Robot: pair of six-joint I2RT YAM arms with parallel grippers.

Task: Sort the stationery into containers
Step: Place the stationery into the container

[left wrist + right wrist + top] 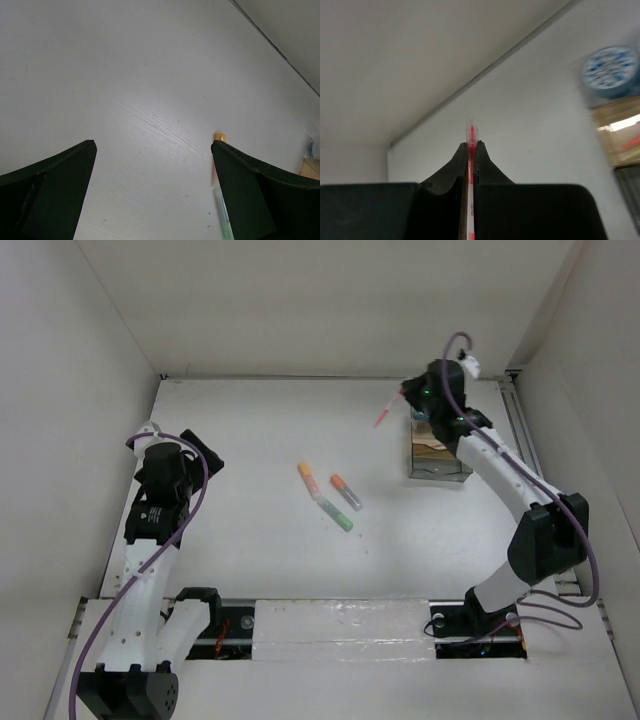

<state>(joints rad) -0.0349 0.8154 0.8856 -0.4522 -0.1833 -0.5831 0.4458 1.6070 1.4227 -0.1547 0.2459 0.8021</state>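
Note:
The right gripper turns the pink-red pen and carries it back over the organizer box next, then lowers it into the box's tan middle section (430, 444) (622, 133).
My right gripper (404, 395) is shut on a pink-red pen (385, 412) and holds it in the air just left of the far end of the clear organizer box (438, 458). In the right wrist view the pen (471, 129) sticks out between the closed fingers (485, 160); a blue-and-white tub (611, 67) sits in the box (620, 135) at the right. An orange-yellow pen (308, 477), an orange marker (345, 492) and a green pen (336, 513) lie mid-table. My left gripper (203, 462) is open and empty, left of them; its wrist view shows an orange tip (220, 136) and the green pen (224, 217).
White walls close in the table on the left, back and right. The box stands near the right wall's rail (520, 430). The left arm hovers over bare table (150, 100) at the far left.

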